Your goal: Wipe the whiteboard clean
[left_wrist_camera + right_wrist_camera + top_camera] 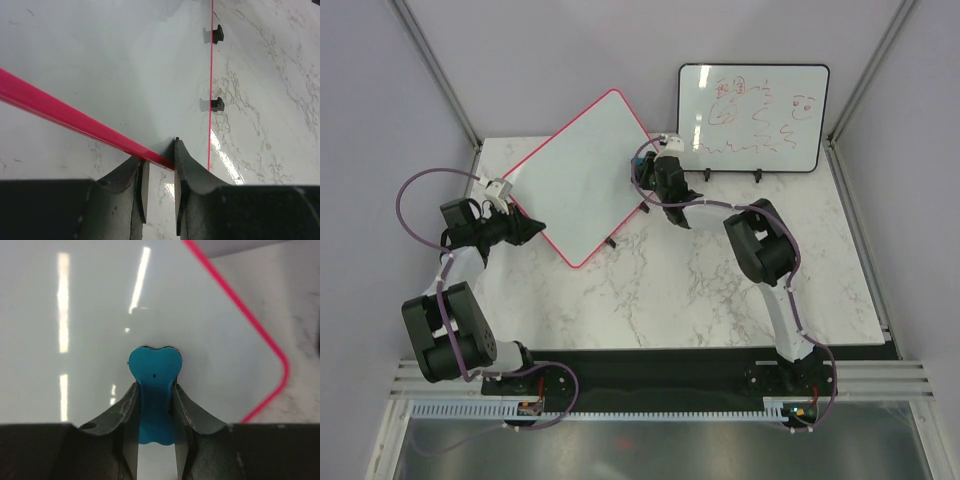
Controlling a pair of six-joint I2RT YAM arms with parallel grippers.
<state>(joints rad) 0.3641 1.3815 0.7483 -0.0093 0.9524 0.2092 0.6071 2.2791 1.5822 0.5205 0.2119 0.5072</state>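
I should lift my right gripper past the pink board's corner next and lower it onto the bare marble in front of the black-framed whiteboard, because the board looks wiped clean.
The whiteboard with the pink-red frame lies tilted on the marble table, and its surface looks wiped clean. My left gripper holds its near left edge. In the left wrist view the jaws are closed over the pink frame. My right gripper is over the board's right corner. In the right wrist view it is shut on a blue eraser, whose heart-shaped end presses on the white surface.
A black-framed whiteboard with red writing stands upright at the back right. The pink board's small black feet stick out along its lower right edge. Grey walls close in the table on the left, right and back.
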